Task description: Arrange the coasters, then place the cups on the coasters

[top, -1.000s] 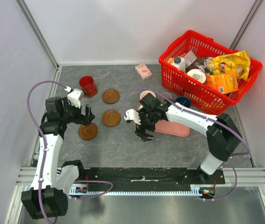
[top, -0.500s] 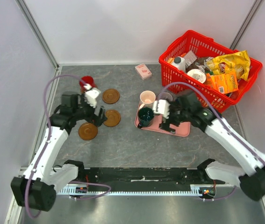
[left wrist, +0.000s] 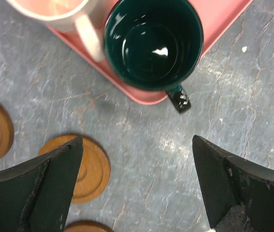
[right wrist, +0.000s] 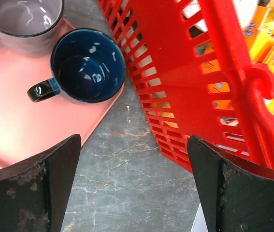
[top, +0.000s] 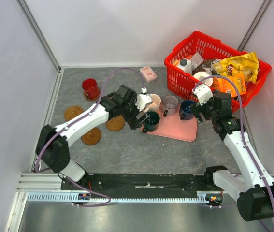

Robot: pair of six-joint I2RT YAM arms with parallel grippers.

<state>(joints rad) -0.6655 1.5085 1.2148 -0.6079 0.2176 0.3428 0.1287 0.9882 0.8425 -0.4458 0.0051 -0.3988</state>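
The handle (top: pixel 145 129) (left wrist: pixel 179 99) sticks out past the tray's edge, so next I need to lower my left gripper toward the dark green cup and bring its open fingers around it.
On the pink tray (top: pixel 175 131) stand the cream cup (top: pixel 153 101), grey cup (top: pixel 170 104), navy cup (top: pixel 187 109) and dark green cup (top: pixel 151 121). The red cup (top: pixel 91 88) stands at the back left. Brown coasters lie at the far left (top: pixel 73 113), front left (top: pixel 91 136) and half under my left arm (top: pixel 114 123). My left gripper (top: pixel 137 116) hangs open just left of the green cup (left wrist: pixel 153 43), over bare table, with a coaster (left wrist: pixel 91 169) by its left finger. My right gripper (top: pixel 199 108) is open between the navy cup (right wrist: pixel 86 65) and the basket, holding nothing.
A red basket (top: pixel 194 89) full of packets stands at the back right, its wall (right wrist: pixel 185 72) close beside my right fingers. A small pink box (top: pixel 148 73) lies at the back. Light walls close in the table on three sides.
My left arm swung right from the coasters to the tray's left edge. My right arm drew back right towards the basket, uncovering the cups. A coaster now shows at the far left.
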